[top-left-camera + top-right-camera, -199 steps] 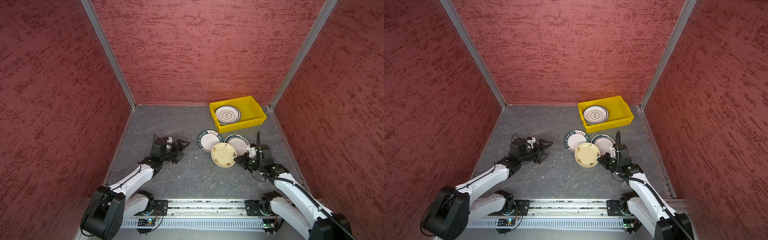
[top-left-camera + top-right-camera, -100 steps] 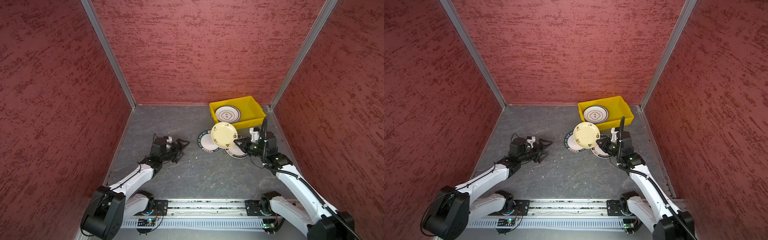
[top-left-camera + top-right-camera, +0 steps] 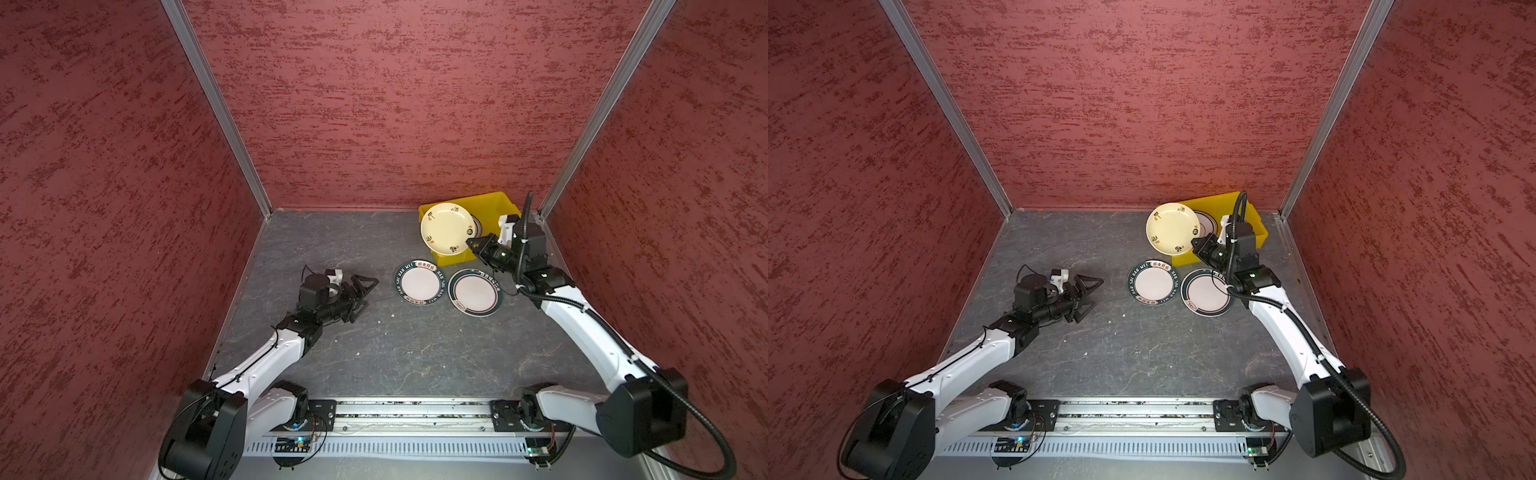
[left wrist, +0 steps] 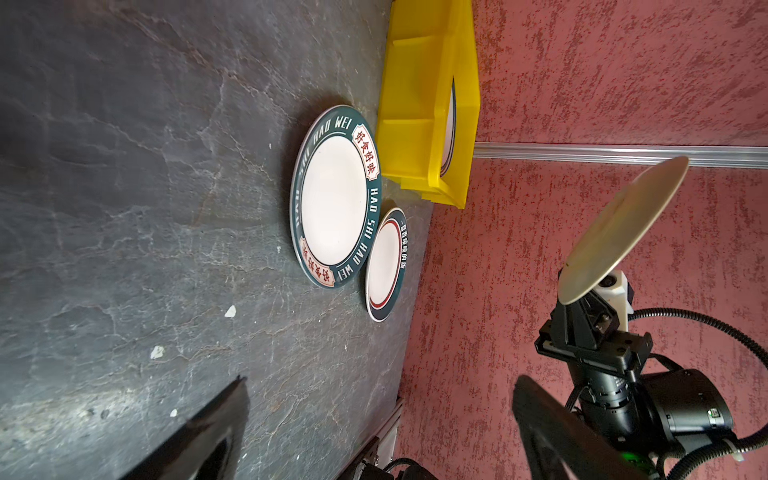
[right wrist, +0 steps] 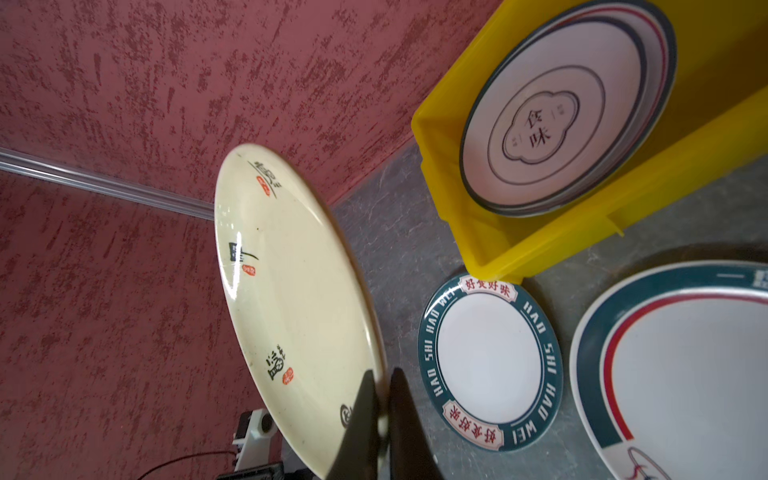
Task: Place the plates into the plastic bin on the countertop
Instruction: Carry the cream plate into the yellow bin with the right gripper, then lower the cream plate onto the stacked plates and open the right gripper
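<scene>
My right gripper brings the cream-yellow plate [image 3: 446, 227] outward and down onto the white plates inside the bin next and releases its rim. It hangs high, short of them.
My right gripper [image 3: 471, 243] [image 3: 1196, 243] [image 5: 384, 382] is shut on the rim of a cream-yellow plate [image 3: 446, 227] [image 3: 1173, 227] [image 5: 291, 299] [image 4: 619, 224]. It holds the plate tilted in the air above the near-left corner of the yellow plastic bin [image 3: 498, 203] [image 3: 1225, 197] [image 5: 540, 241] [image 4: 415, 104]. White plates [image 5: 561, 112] lie stacked inside the bin. Two green-rimmed plates, one lettered [image 3: 419, 283] [image 3: 1152, 282] [image 5: 488, 365] and one with a red line [image 3: 475, 291] [image 3: 1206, 291] [image 5: 685, 365], lie on the countertop [image 3: 374, 353]. My left gripper [image 3: 370, 293] [image 3: 1096, 293] [image 4: 378, 382] is open and empty, left of them.
Red textured walls [image 3: 374, 104] close in the back and both sides, with metal corner posts [image 3: 224, 112]. The bin sits in the back right corner against the walls. A metal rail [image 3: 415, 409] with both arm bases runs along the front edge.
My right gripper has lifted the cream-yellow plate off the countertop beside the two green-rimmed plates and carried it back and up to the bin. The left arm has stayed still.
</scene>
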